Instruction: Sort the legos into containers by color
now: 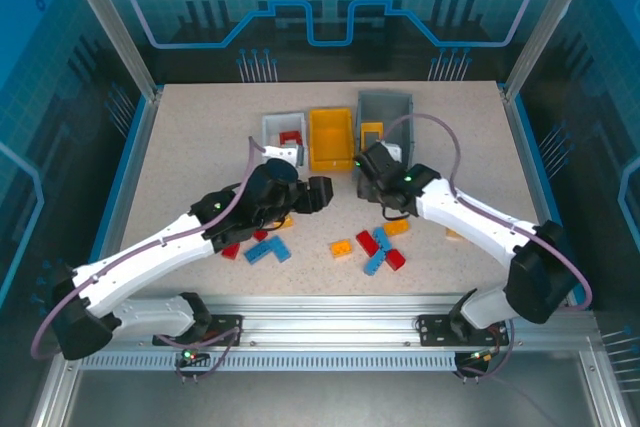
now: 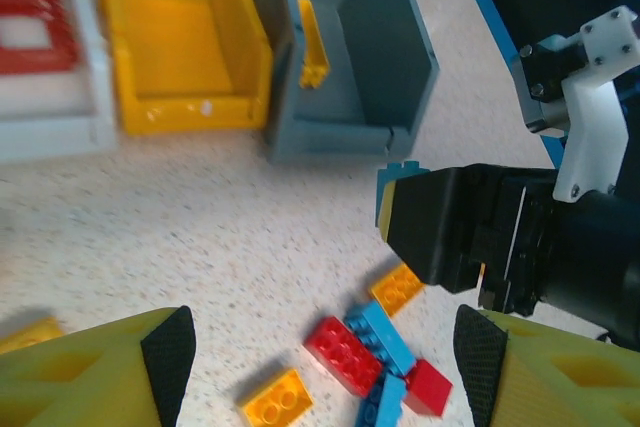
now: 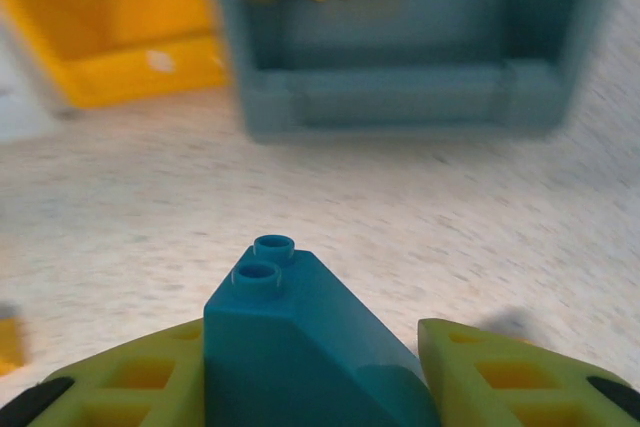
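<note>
The two neighboring containers hold other colors, so the robot's right gripper will next move outward from the front of the grey container, over the empty yellow container (image 3: 110,7), and let go of the blue lego (image 3: 300,347).
My right gripper (image 3: 312,342) is shut on a blue sloped lego (image 3: 300,347), which it holds above the table just in front of the dark grey container (image 3: 400,97); the same lego (image 2: 398,175) shows at its tip in the left wrist view. In the top view the right gripper (image 1: 364,173) is below the grey container (image 1: 384,112). My left gripper (image 1: 322,193) hangs open over a small pile of legos: two red bricks (image 2: 345,355), two blue ones (image 2: 385,339) and two orange ones (image 2: 276,399). The yellow container (image 1: 331,139) and the white container (image 1: 283,132) stand beside the grey one.
A yellow brick (image 1: 371,130) lies in the grey container and a red frame (image 1: 290,137) in the white one. More loose legos lie near the front: a red one (image 1: 232,250), a blue L-shape (image 1: 270,250), and a yellow one (image 1: 455,235). The two grippers are close together.
</note>
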Motion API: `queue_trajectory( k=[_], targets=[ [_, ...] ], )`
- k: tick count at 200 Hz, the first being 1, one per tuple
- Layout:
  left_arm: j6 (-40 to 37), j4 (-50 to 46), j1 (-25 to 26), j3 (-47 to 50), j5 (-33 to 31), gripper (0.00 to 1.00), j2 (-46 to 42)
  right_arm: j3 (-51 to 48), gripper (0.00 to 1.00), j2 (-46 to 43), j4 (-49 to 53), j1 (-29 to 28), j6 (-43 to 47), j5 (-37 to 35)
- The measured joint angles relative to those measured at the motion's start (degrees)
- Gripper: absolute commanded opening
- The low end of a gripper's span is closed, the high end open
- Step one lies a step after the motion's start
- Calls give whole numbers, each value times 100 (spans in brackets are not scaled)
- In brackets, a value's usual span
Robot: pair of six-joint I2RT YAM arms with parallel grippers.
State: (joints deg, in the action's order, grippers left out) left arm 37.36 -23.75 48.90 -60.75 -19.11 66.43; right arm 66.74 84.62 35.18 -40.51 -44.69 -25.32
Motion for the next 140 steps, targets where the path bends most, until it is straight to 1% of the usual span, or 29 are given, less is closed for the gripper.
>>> queue_trajectory(
  k=[18,39,59,79,102,122,133,140],
  targets=[
    [4,-225,-149,-129,-170,74,-26,872,33,675,-39,-103,219,7],
    [20,-466,-560,-247,-142,74,22,1829,33,1582,-22,-68,452,42],
    [15,-577,-944,-404,-15,74,101,2673,32,2435,61,72,608,157],
    [0,-601,-1204,-553,122,74,151,3495,32,3250,173,295,763,284],
    [-17,-599,-1357,-627,249,74,157,4385,33,4079,339,555,944,444],
    [-22,-601,-1388,-627,315,74,162,5187,34,4736,535,719,1121,566],
    [-22,-601,-1388,-623,358,74,166,5626,38,5066,632,761,1209,632],
    [-22,-601,-1388,-614,380,74,166,5906,42,5268,704,774,1257,654]
  ],
)
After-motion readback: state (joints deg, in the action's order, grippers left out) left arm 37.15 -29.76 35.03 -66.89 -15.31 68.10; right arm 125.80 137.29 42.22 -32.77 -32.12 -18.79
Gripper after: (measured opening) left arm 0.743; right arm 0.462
